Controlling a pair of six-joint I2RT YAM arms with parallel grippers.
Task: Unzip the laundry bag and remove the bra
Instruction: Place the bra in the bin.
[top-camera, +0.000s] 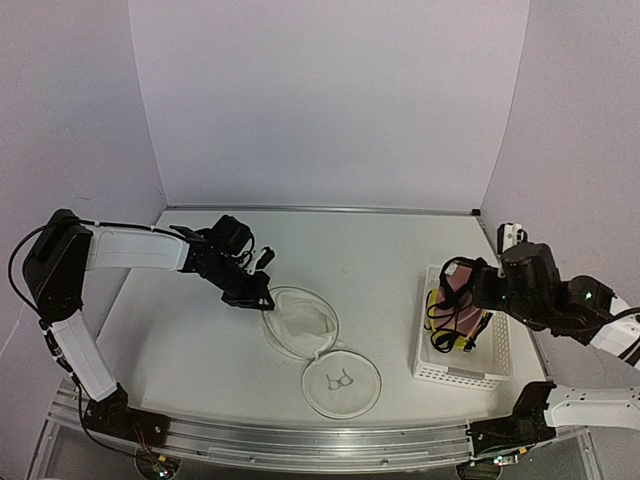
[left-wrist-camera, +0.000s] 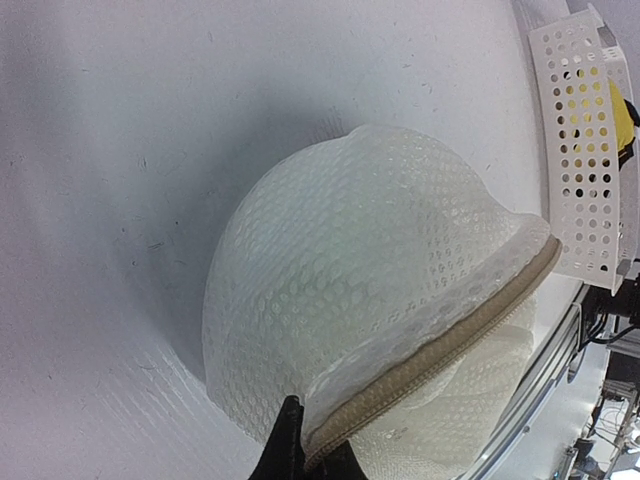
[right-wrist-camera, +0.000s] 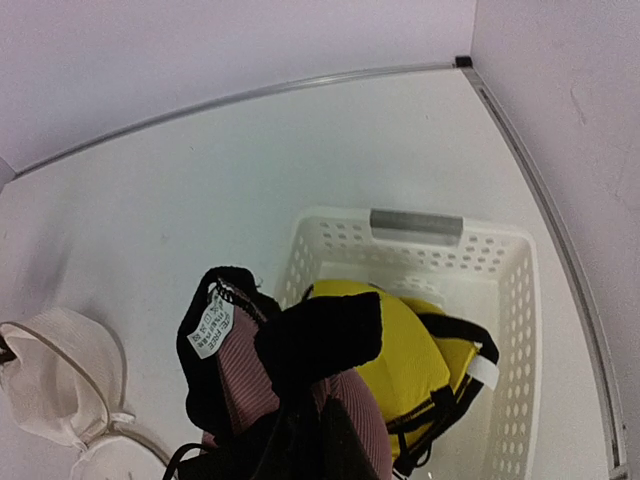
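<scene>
The bra hangs above the white basket's edge by the bag. My right gripper should next move toward the white basket's middle (top-camera: 467, 328) (right-wrist-camera: 423, 376), then go down beside the yellow garment.
The laundry bag (top-camera: 298, 322) lies unzipped at the table's middle, its round lid with the black bra outline (top-camera: 341, 380) flipped toward the front. My left gripper (top-camera: 252, 292) is shut on the bag's left rim; in the left wrist view the fingers (left-wrist-camera: 285, 445) pinch the mesh dome (left-wrist-camera: 370, 290) at its beige zipper edge (left-wrist-camera: 450, 335). My right gripper (top-camera: 468, 300) is shut on a pink and black bra (top-camera: 456, 300) and holds it over the white basket's left side. In the right wrist view the bra (right-wrist-camera: 250, 370) hangs from the gripper (right-wrist-camera: 310, 445), and the bag (right-wrist-camera: 50, 385) shows at lower left.
The white perforated basket (top-camera: 495, 352) stands at the right and holds a yellow and black garment (right-wrist-camera: 410, 345). White walls close in the back and both sides. A metal rail (top-camera: 300, 440) runs along the table's front edge.
</scene>
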